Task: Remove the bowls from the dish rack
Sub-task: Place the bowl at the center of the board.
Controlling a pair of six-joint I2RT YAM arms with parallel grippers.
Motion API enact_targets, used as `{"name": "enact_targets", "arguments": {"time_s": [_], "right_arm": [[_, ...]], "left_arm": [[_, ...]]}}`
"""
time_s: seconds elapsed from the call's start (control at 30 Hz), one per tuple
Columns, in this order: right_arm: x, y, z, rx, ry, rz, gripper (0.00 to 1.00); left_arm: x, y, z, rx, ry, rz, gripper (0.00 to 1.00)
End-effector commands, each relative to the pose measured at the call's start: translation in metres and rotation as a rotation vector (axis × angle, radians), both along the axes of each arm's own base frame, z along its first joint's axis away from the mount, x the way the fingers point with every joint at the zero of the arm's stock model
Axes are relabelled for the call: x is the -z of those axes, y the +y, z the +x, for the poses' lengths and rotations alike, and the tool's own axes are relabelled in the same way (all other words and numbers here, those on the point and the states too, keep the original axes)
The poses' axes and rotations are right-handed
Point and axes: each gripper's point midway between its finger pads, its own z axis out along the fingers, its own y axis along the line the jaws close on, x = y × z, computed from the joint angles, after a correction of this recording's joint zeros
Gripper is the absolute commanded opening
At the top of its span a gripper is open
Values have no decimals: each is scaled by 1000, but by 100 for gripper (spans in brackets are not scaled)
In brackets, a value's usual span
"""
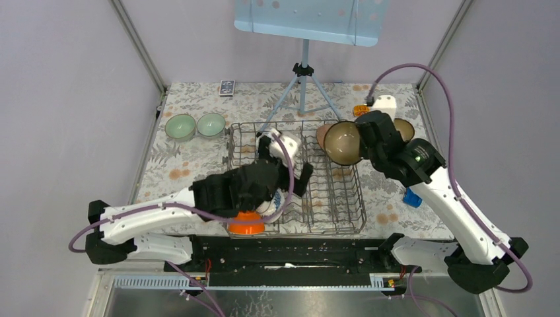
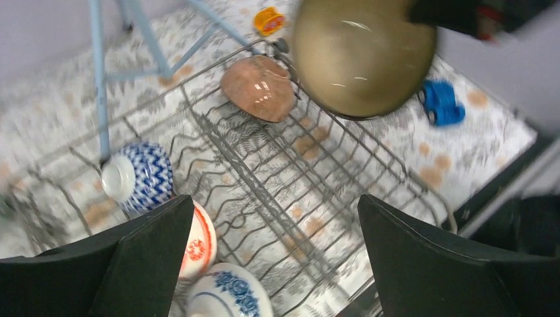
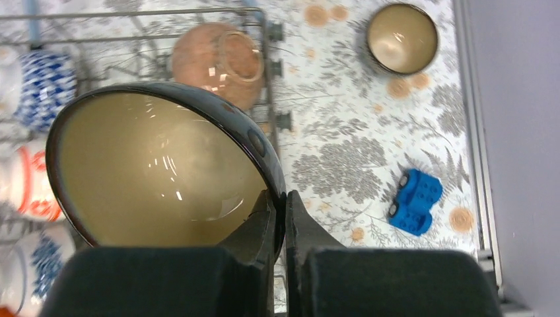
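Note:
I should bring my right gripper down and to the right in the top view, to the tabletop between brown bowl and toy block, since that space is clear.
The grey wire dish rack [image 1: 330, 198] sits mid-table. My right gripper [image 3: 280, 214] is shut on the rim of a dark brown bowl with a tan inside [image 3: 158, 172], held tilted above the rack's far right corner [image 1: 343, 142]. My left gripper [image 2: 277, 224] hangs open over the rack's left half [image 1: 288, 163], nothing between its fingers. Below it stand a blue zigzag bowl [image 2: 139, 177], a red-and-white bowl [image 2: 198, 241] and a blue floral bowl [image 2: 228, 294]. A pinkish-brown bowl [image 2: 259, 88] leans at the rack's far end. An orange bowl [image 1: 246, 223] sits at the rack's near left.
Two pale green bowls [image 1: 179, 125] [image 1: 211, 124] stand on the table left of the rack. Another brown bowl [image 3: 401, 37] rests at the far right. A blue toy block [image 3: 415, 201] lies right of the rack. A blue-grey tripod [image 1: 304, 86] stands behind it.

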Motion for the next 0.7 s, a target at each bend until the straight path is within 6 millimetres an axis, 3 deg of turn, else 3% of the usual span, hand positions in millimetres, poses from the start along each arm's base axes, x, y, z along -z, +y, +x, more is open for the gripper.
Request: {"name": "enact_targets", "arguments": {"time_s": [0.0,0.1,0.2,0.33,0.5,0.67], "right_arm": [[-16,-38,13,194,-126,153,0],[0,-64,10,289,-118,212,0],[33,-92,6,404,-49,252,0],[65,-128,0,584,-44,348,0],[114,-147,8,770,-50,501,0],[131,-170,24,875,-60,541,0]], "left_arm": [[-2,14,40,-243,294,-426,99],[27,26,51,-327,427,-493,99],[43,39,54,-411,459,-492,99],[45,53,54,-462,457,-494,99],[48,64,51,-478,451,-477,99],[62,74,49,-509,453,-425,99]]}}
